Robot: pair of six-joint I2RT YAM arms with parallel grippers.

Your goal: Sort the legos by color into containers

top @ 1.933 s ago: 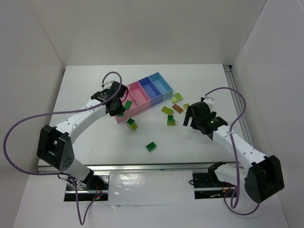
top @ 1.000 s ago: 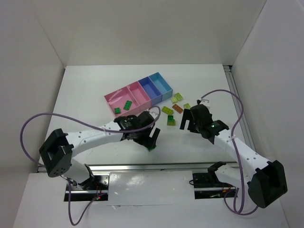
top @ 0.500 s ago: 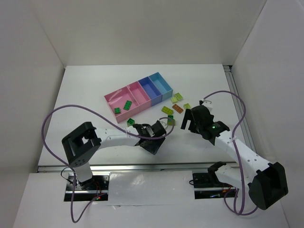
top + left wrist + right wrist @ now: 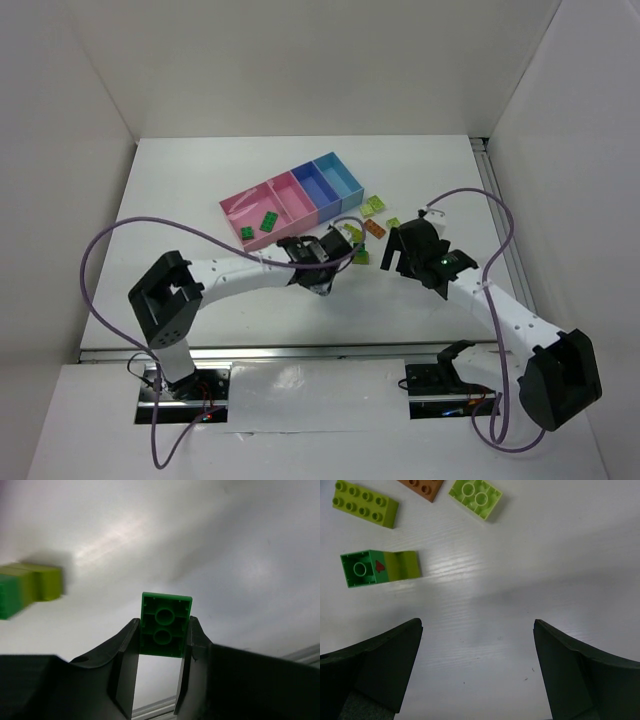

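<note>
Outward of my left gripper and to its left in the top view, the large pink bin (image 4: 252, 211) holds green legos, so I will carry mine over it and release.
My left gripper (image 4: 164, 625) is shut on a dark green lego (image 4: 165, 615), which sits between the fingertips with its hollow underside towards the wrist camera. From above, that gripper (image 4: 322, 276) is at the table's middle, in front of the containers: a large pink bin (image 4: 236, 208), a smaller pink bin (image 4: 290, 198), a blue bin (image 4: 316, 184) and a light blue bin (image 4: 340, 176). Two green legos (image 4: 268, 222) lie in the large pink bin. My right gripper (image 4: 477, 645) (image 4: 398, 256) is open over bare table, near a green and yellow-green piece (image 4: 380, 567).
Loose on the table right of the bins lie a yellow-green long brick (image 4: 365, 504), an orange brick (image 4: 420, 486) and a yellow-green square brick (image 4: 476, 495). Another yellow-green brick (image 4: 372, 206) lies beside the light blue bin. Grey walls enclose the table on three sides.
My left gripper reached the green lego near the table's front, closed on it and drew back towards the bins with it. The right arm has barely moved.
</note>
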